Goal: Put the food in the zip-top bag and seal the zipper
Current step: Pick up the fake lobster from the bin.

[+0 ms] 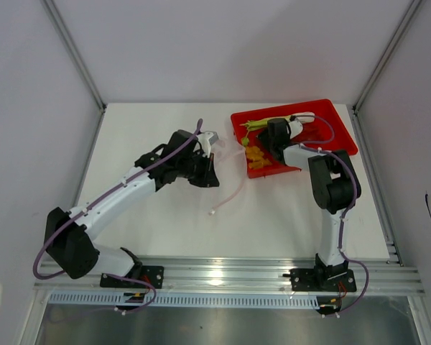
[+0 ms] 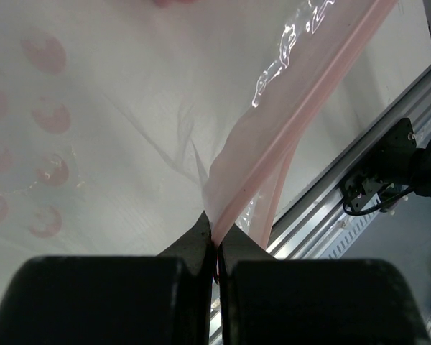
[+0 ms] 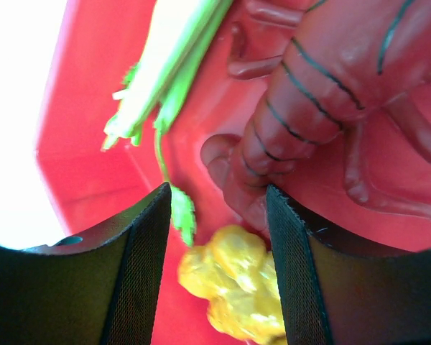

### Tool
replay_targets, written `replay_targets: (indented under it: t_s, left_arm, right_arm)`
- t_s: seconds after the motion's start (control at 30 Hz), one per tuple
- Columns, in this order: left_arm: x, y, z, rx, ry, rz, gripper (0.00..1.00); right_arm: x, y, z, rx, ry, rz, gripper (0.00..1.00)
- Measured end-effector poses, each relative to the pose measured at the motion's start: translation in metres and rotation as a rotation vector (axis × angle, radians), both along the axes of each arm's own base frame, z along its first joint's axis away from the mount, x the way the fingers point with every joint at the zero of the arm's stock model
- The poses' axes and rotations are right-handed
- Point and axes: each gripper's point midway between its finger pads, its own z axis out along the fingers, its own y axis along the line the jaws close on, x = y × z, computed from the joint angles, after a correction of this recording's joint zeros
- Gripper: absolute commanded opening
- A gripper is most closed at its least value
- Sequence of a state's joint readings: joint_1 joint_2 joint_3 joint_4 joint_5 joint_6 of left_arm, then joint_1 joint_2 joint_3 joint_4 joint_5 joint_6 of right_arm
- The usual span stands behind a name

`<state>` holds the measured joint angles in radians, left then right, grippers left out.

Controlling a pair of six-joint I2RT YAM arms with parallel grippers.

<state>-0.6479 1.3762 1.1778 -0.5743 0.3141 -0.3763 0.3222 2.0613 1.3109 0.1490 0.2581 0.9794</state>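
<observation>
My right gripper should next go down and toward the right in the wrist view to the fake lobster's banded end [image 3: 264, 154] below it, since that end is slim enough to fit between my fingers.
My left gripper [image 2: 215, 241] is shut on the pinkish zipper [image 2: 287, 136] of the clear zip-top bag [image 2: 129, 129], holding its rim up off the table. From above, the left gripper [image 1: 207, 172] sits mid-table, and the bag's pink edge [image 1: 233, 194] trails toward the red tray [image 1: 330, 118]. The right gripper [image 1: 266, 147] hangs open over the tray. Its fingers [image 3: 140, 244] straddle the yellow-orange cluster [image 3: 233, 280] without closing on it. The dark red spiky piece [image 3: 323, 93] lies just beyond, and the green stalk [image 3: 172, 65] lies at the upper left.
An aluminium rail [image 1: 230, 277] with the arm bases runs along the near table edge and also shows in the left wrist view [image 2: 323, 215]. Frame posts and grey walls close in the table's sides and back. The tray's raised rim [image 3: 79, 144] borders the food.
</observation>
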Motion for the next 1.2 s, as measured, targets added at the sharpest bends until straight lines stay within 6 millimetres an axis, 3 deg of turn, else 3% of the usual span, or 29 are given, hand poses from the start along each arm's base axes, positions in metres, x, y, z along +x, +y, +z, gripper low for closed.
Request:
replay_targets:
  t_s: [0.33,0.47,0.77,0.9,1.2]
  left_arm:
    - [-0.004,0.000,0.004,-0.022,-0.012,-0.011,0.01]
    - [-0.007,0.000,0.002,-0.025,-0.004,-0.018,0.01]
    - [-0.008,-0.002,0.002,-0.036,-0.001,-0.029,0.01]
    - [-0.009,-0.001,0.000,-0.039,-0.004,-0.030,0.01]
    - [-0.014,-0.001,0.001,-0.052,-0.005,-0.037,0.00]
  right_arm:
    - [0.014,0.006,-0.005,0.030,-0.037,-0.050,0.57]
    - [0.007,-0.003,-0.019,0.005,0.018,-0.099,0.58]
    - [0.013,-0.022,-0.017,-0.008,0.039,-0.143,0.64]
    - [0.022,-0.034,-0.020,-0.016,0.042,-0.163,0.49]
    - [0.032,-0.052,-0.023,0.032,-0.009,-0.208,0.41]
